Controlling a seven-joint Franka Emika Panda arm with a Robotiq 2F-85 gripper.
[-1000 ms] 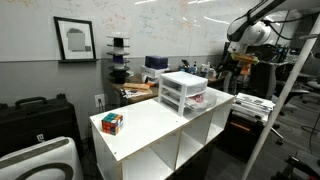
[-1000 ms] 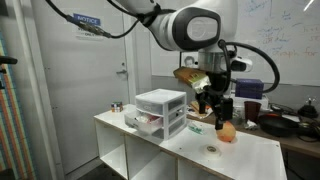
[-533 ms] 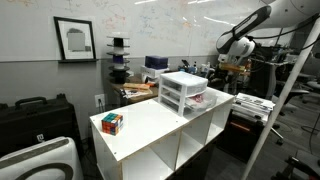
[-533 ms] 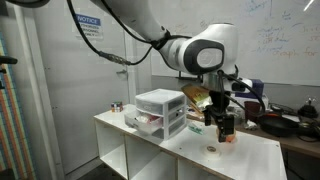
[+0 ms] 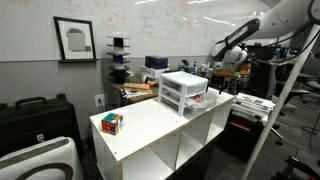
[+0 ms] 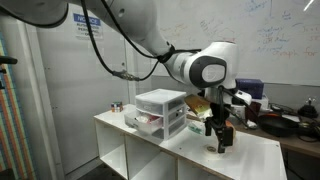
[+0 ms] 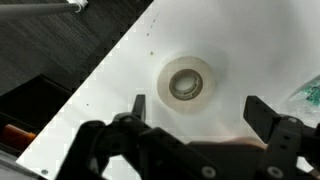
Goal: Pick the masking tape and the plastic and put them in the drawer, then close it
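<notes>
The masking tape roll lies flat on the tabletop just below my gripper's fingers. My gripper will go down next with its fingers open around the masking tape roll's outer rim.
The masking tape roll lies flat on the white table top, straight below my open gripper, just beyond the fingertips. In an exterior view my gripper hangs low over the table's right end; the tape shows by its fingertips there. The plastic shows as a greenish crumpled bit at the right edge of the wrist view. The small white drawer unit stands on the table, its middle drawer pulled out a little with reddish contents.
A Rubik's cube sits near the table's other end. The table's edge runs diagonally close to the tape, with dark floor beyond. The table is an open-cubby shelf. Cluttered benches stand behind.
The arm has swung over and lowered toward the table's end beside the drawer unit; the gripper is now just above the tape.
</notes>
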